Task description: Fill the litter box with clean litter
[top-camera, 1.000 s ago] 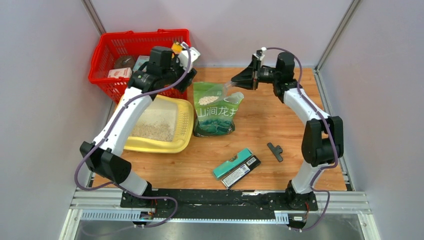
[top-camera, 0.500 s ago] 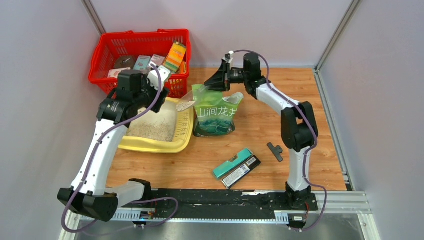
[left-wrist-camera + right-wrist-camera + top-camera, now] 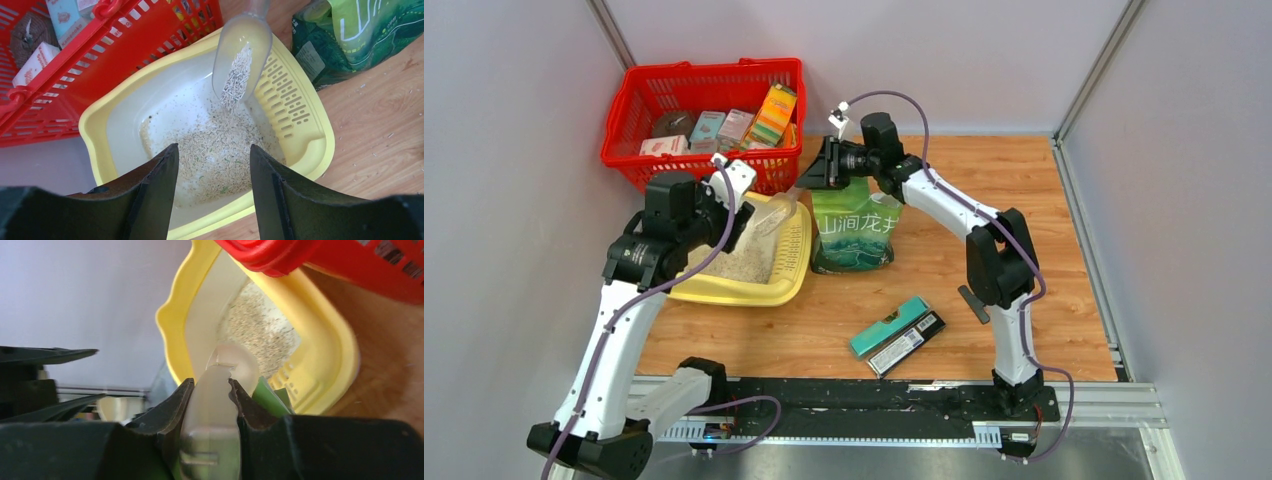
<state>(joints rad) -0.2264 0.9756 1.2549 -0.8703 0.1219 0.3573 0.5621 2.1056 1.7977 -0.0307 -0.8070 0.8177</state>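
The table is clear to the right of the green bag in the top view. I need to swing my right gripper past the green bag, then lower and let go of the scoop (image 3: pixel 243 45) there.
The pale-yellow litter box (image 3: pixel 786 288) lies left of centre, in front of the red basket. Beige clean litter (image 3: pixel 744 262) covers part of its cream floor (image 3: pixel 170 100). My right gripper (image 3: pixel 817 170) is shut on the handle of a translucent scoop (image 3: pixel 243 45). The scoop tips down over the box's right side, and granules slide from its mouth onto the clean litter (image 3: pixel 215 155). In the right wrist view my right gripper (image 3: pixel 211 382) clamps the scoop (image 3: pixel 212 410), with the litter box (image 3: pixel 340 355) beyond. My left gripper (image 3: pixel 212 147) hangs open and empty above the box's near-left part.
A green printed bag (image 3: pixel 856 225) stands right of the box, under my right arm. The red basket (image 3: pixel 694 100) with several packages sits at the back left. A teal box (image 3: pixel 889 325) and a black box (image 3: pixel 909 342) lie near the front. A small black piece (image 3: pixel 972 300) lies by the right arm.
My right arm swung left, carrying the filled scoop from above the bag to the litter box and tipping it. My left arm drew back from the basket to above the box.
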